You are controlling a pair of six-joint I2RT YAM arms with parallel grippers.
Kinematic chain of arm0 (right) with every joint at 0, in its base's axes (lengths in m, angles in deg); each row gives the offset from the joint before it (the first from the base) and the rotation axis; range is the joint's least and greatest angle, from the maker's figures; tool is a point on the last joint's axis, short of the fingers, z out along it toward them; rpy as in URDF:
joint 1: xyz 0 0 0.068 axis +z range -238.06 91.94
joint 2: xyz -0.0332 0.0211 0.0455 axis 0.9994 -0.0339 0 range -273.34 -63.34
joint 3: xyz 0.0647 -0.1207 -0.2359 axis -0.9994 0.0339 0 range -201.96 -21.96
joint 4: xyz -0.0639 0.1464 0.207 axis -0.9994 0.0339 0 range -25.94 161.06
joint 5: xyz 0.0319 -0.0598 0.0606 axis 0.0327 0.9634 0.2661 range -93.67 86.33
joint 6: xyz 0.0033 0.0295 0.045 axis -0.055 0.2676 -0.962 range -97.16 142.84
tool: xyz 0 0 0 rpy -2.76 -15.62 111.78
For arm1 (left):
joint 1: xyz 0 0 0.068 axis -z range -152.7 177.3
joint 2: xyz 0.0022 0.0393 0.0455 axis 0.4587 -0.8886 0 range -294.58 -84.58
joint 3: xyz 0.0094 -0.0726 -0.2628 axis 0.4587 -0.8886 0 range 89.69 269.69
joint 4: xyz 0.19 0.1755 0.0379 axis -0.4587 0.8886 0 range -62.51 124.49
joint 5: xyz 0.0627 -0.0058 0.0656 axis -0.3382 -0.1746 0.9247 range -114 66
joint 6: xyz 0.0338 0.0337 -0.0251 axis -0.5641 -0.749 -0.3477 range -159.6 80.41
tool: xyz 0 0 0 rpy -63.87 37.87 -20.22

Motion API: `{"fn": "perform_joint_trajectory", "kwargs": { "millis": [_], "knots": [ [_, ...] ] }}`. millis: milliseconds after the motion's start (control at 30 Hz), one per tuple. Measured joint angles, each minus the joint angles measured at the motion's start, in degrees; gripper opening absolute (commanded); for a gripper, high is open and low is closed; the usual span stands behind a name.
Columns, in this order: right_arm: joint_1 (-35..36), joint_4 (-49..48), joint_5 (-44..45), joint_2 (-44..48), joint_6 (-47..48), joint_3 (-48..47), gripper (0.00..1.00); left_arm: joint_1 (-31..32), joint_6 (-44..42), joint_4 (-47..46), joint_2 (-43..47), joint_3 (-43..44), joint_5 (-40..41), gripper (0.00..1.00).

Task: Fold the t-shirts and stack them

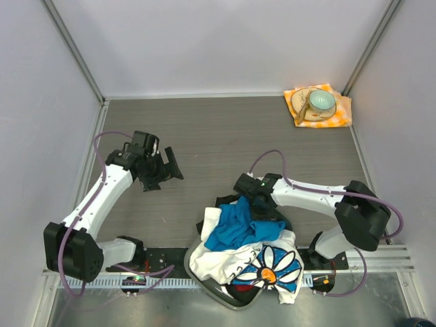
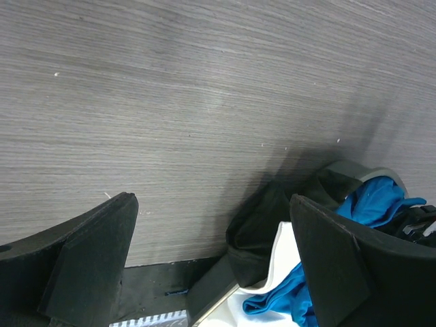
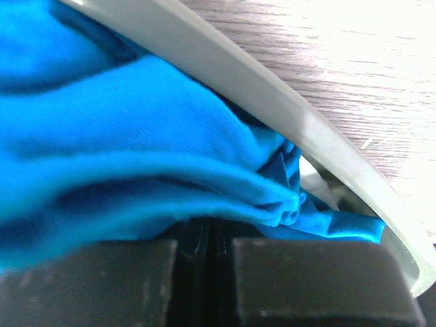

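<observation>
Next, my right gripper slides the grey tub outward to the bare tabletop (image 1: 230, 121) by the back wall and releases the fold of the blue t-shirt, which stays in the tub.
The t-shirts lie crumpled in a heap at the near edge of the table. A bright blue t-shirt (image 1: 235, 225) is on top of a white one with a blue daisy print (image 1: 272, 267). My right gripper (image 1: 243, 199) is at the heap's far side, shut on a fold of the blue t-shirt (image 3: 170, 157), which fills the right wrist view above the closed right gripper (image 3: 204, 235). My left gripper (image 1: 174, 170) hangs open over bare table to the left of the heap, with nothing between its fingers (image 2: 92, 255). Its wrist view shows the blue t-shirt (image 2: 378, 201) and the white one (image 2: 286, 262).
A grey tub (image 1: 193, 262) holds the heap; its rim (image 3: 272, 95) runs across the right wrist view. Dark cloth (image 2: 262, 228) hangs over the tub's far edge. At the back right, an orange checked napkin (image 1: 344, 112) carries a plate and a teal bowl (image 1: 321, 101). Walls enclose the table.
</observation>
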Motion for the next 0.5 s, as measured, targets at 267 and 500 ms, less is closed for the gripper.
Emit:
{"fn": "perform_joint_trajectory", "kwargs": {
  "millis": [267,500],
  "knots": [
    [0.2,9.9,0.6,-13.7,1.2,-11.9,0.01,0.0,-0.5,-0.5,-2.1,0.8,1.1,1.00],
    [0.2,20.2,0.8,-25.6,2.8,-22.8,0.01,0.0,-1.8,-0.2,-2.6,3.9,3.8,1.00]
  ]
}}
